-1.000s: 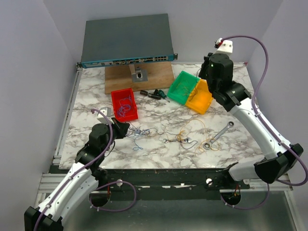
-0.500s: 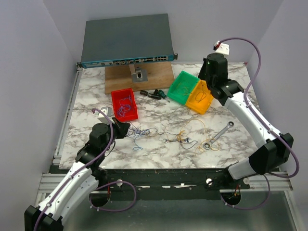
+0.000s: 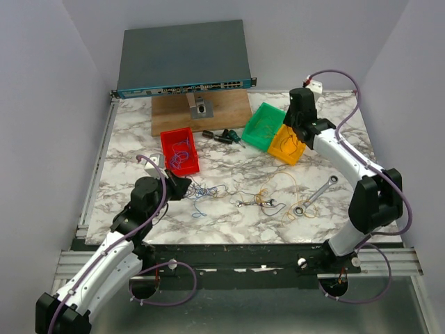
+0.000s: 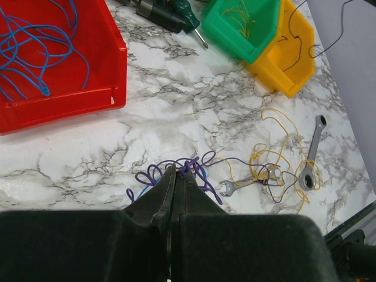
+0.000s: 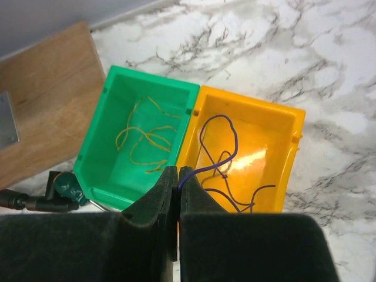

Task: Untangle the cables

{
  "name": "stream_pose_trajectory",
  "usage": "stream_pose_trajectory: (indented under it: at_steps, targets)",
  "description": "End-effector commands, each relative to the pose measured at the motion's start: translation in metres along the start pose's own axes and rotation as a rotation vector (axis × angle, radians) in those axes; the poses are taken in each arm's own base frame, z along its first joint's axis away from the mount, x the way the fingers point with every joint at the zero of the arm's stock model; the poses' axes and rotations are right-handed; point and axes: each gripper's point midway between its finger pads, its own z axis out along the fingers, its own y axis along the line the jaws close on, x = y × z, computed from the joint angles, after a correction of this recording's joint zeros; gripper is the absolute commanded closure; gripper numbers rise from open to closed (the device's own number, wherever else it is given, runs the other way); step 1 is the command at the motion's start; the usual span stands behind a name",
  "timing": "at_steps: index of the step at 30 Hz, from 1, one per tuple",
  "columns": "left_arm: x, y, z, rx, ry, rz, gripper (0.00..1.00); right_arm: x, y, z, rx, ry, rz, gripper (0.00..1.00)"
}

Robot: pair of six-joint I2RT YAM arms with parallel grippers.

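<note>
My right gripper moves down toward the inside of the yellow bin next and opens to release the thin purple cable, whose trailing length already hangs in there.
A loose tangle of cables (image 3: pixel 229 193) lies mid-table: purple and blue curls (image 4: pixel 176 173) on the left, yellow-orange loops (image 4: pixel 282 147) on the right. My left gripper (image 4: pixel 178 171) is shut on a purple strand at the curls' near edge; in the top view it (image 3: pixel 183 186) sits just left of the tangle. My right gripper (image 5: pixel 178 174) is shut on a thin purple cable (image 5: pixel 220 153) that trails into the yellow bin (image 5: pixel 294 138). The green bin (image 5: pixel 100 147) holds yellow cables (image 5: pixel 144 138). Blue cables (image 4: pixel 29 53) lie in the red bin (image 4: pixel 70 108).
Two silver wrenches (image 3: pixel 316 195) (image 3: pixel 254 203) lie among the yellow loops. A screwdriver (image 3: pixel 222 136) rests between the red and green bins. A wooden board (image 3: pixel 174 115) and a network switch (image 3: pixel 182 59) stand at the back.
My right arm has folded inward, and its wrist has shifted left and lower over the yellow and green bins. The left arm and the tangle have barely moved.
</note>
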Motion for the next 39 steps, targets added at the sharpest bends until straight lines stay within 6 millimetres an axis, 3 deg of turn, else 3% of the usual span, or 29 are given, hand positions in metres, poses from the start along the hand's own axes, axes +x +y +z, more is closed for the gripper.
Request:
stream_pose_trajectory:
  at_steps: [1,9,13,14,16,18,21,24,27,30,35,39]
  targets:
    - [0.002,-0.010,0.000,0.054,0.015,0.027,1.00,0.031,-0.002,0.019,-0.015,0.041,0.070,0.99]
    - [0.002,-0.017,-0.002,0.087,0.030,0.055,1.00,0.081,-0.028,0.052,0.000,0.141,0.166,0.99]
    - [-0.002,-0.019,-0.002,0.091,0.028,0.077,1.00,0.090,-0.041,0.060,0.048,0.165,0.162,0.99]
    - [-0.003,-0.020,-0.002,0.092,0.027,0.083,1.00,0.090,-0.042,0.061,0.060,0.172,0.153,0.96]
    - [-0.004,-0.022,-0.003,0.097,0.027,0.088,1.00,0.084,-0.041,0.059,0.064,0.185,0.134,0.75]
    - [-0.005,-0.025,-0.003,0.106,0.031,0.090,1.00,0.075,-0.040,0.052,0.057,0.183,0.124,0.62]
    - [-0.003,-0.030,-0.003,0.129,0.042,0.093,1.00,0.059,-0.037,0.035,0.023,0.169,0.107,0.35]
    - [-0.001,-0.033,-0.002,0.141,0.055,0.095,1.00,0.052,-0.031,0.015,-0.030,0.190,0.094,0.27]
    - [-0.002,-0.038,-0.003,0.151,0.059,0.100,1.00,0.058,-0.014,-0.012,-0.144,0.232,0.065,0.16]
    - [-0.005,-0.042,-0.004,0.159,0.054,0.107,1.00,0.085,0.008,-0.041,-0.256,0.324,-0.026,0.12]
    - [-0.011,-0.043,-0.005,0.145,0.041,0.094,1.00,0.154,0.068,-0.113,-0.497,0.438,-0.295,0.14]
    - [-0.013,-0.037,-0.006,0.115,0.013,0.071,1.00,0.201,0.099,-0.159,-0.735,0.497,-0.324,0.15]
